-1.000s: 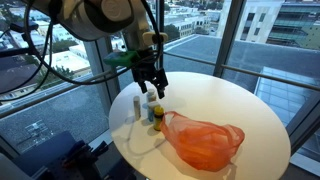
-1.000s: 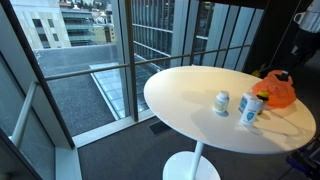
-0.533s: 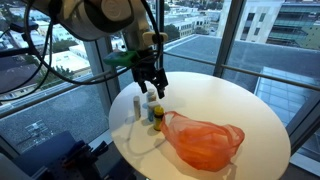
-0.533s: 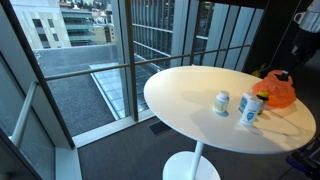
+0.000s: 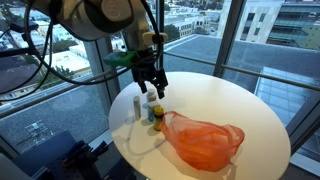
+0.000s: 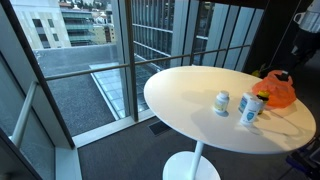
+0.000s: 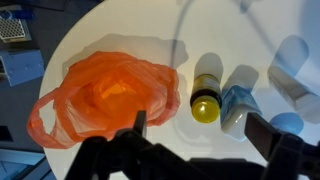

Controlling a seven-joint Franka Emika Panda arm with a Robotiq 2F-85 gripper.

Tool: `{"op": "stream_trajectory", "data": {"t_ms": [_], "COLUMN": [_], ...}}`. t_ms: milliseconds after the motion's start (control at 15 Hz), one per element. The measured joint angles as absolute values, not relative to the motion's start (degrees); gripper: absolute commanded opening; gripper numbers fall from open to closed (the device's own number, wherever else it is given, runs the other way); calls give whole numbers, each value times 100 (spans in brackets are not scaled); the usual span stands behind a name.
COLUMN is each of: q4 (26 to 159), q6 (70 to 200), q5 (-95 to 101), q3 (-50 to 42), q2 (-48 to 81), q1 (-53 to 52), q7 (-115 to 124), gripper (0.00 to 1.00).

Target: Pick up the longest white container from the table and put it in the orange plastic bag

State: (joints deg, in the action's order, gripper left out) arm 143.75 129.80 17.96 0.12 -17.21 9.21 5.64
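Observation:
My gripper moves to the right in the wrist view and down over the long white container's top (image 5: 137,99) (image 7: 306,105) next, as that container stands below at that view's edge.
The longest white container (image 5: 137,104) stands upright near the table's edge, beside a yellow-capped bottle (image 5: 152,106) and a blue-and-white container. In the wrist view it lies at the right edge (image 7: 288,82), with the yellow-capped bottle (image 7: 206,96) and the blue-and-white container (image 7: 238,108) to its left. The orange plastic bag (image 5: 201,142) lies open on the table and also shows in the wrist view (image 7: 100,95). My gripper (image 5: 152,84) hangs open and empty above the containers. Its fingers (image 7: 203,135) straddle the yellow-capped bottle from above, apart from it.
The round white table (image 5: 245,105) stands by tall windows with a railing. In an exterior view the containers (image 6: 222,102) and the bag (image 6: 278,90) sit on the table's far right part (image 6: 185,95). Cables (image 5: 40,50) hang behind the arm.

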Motion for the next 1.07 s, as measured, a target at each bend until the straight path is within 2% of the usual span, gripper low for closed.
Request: {"op": "stream_trajectory", "data": {"t_ms": [600, 1067], "q4": [14380, 14379], "q6": [13115, 13753], "q5": [1620, 639], "q3": [8, -53], "q2": [-1596, -978], "q1": [501, 120], "q7": [471, -540], "gripper": [100, 100]}}
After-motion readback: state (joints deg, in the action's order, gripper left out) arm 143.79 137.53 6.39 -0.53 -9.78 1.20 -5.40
